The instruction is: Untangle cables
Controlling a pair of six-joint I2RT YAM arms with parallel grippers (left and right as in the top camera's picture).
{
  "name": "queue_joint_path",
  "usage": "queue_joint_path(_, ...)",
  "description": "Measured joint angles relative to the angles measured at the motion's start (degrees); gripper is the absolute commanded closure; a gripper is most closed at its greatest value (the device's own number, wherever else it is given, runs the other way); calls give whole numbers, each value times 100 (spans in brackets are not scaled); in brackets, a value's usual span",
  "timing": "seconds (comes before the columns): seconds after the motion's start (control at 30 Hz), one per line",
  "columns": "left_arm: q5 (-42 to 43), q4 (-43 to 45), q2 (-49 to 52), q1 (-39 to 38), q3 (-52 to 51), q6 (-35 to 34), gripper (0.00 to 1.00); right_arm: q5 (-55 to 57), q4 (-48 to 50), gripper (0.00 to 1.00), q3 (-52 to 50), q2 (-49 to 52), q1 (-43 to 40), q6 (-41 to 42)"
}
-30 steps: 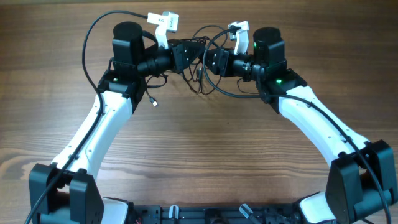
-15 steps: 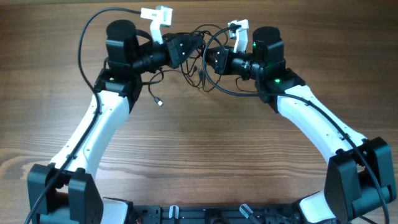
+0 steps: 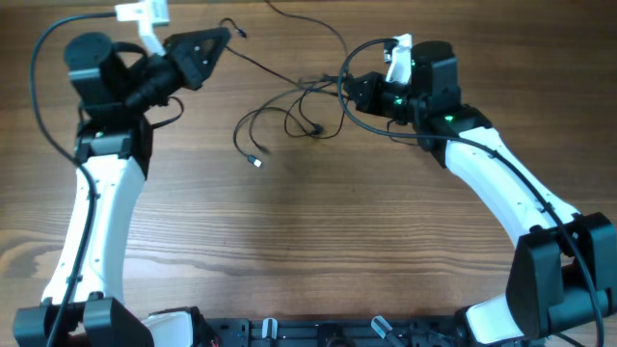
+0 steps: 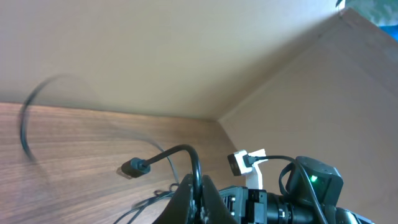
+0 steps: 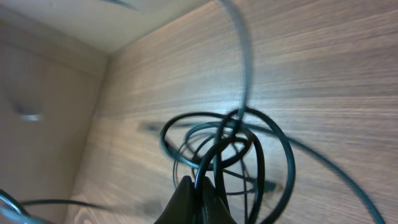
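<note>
My left gripper draws to the left in the overhead view next and releases above the bare wood, as its cord still runs into the loops.
The thin black cables (image 3: pixel 307 106) lie spread as loose loops on the wooden table, between the two arms at the back. One plug end (image 3: pixel 256 162) rests on the wood nearer the front. My left gripper (image 3: pixel 224 37), far back and left, is shut on one cord (image 4: pixel 193 163), and a strand (image 3: pixel 270 69) runs from it down to the loops. That cord's plug (image 4: pixel 134 167) sticks out beyond the left gripper (image 4: pixel 199 193). My right gripper (image 3: pixel 345 89) holds the right side of the loops. In its wrist view the right gripper (image 5: pixel 200 190) is shut on a black cord, with coils (image 5: pixel 230 143) ahead.
Thick black cables wired to the arms arc beside the left arm (image 3: pixel 39 87) and below the right wrist (image 3: pixel 371 127). Another thin cord (image 3: pixel 323 24) trails off the table's back edge. The arm bases (image 3: pixel 318 333) sit at the front edge. A beige wall (image 4: pixel 155 56) stands behind the table.
My left arm has swung left and back with its cord, drawing a strand out of the bunch. The right gripper has shut on a cord and shifted slightly right. The loops have spread.
</note>
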Motion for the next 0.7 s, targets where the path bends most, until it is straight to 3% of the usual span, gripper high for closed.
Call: queue_joint_path(0.7,105,-269,-22,1071,0,-17,96,1316,-1668,95,0,0,-1652,-881)
